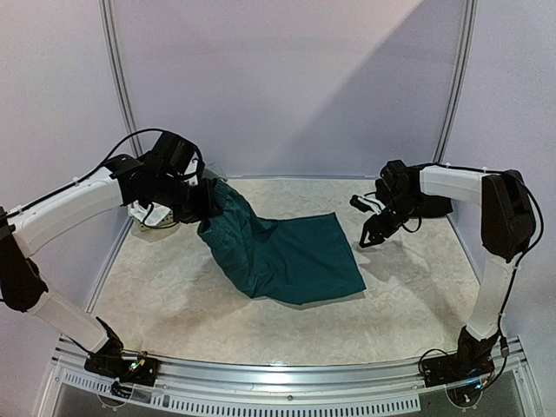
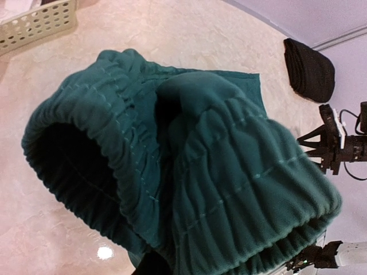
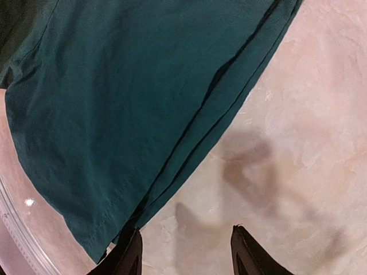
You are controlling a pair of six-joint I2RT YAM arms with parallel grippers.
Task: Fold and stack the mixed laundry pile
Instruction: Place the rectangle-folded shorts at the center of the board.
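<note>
The left gripper moves to the left in the top view and down toward the bare table (image 1: 177, 253) (image 2: 33, 106) next, because the shorts' waistband hangs bunched and lifted.
The dark teal-green shorts (image 1: 287, 256) lie spread across the middle of the table, legs toward the right. Their elastic waistband (image 2: 229, 189) is bunched and lifted off the table at the back left. My left gripper (image 1: 205, 196) is shut on that waistband, and the cloth hides its fingers in the left wrist view. My right gripper (image 3: 186, 255) hovers open over bare table just right of the shorts' hem (image 3: 114, 212), with nothing between its fingers. A folded black garment (image 2: 309, 69) lies at the far right behind my right gripper (image 2: 330, 146).
A pale perforated basket (image 1: 149, 215) stands at the back left, right behind my left gripper; its wall (image 2: 40, 23) shows in the left wrist view. White walls close the table at the back and sides. A metal rail (image 1: 287, 373) runs along the near edge.
</note>
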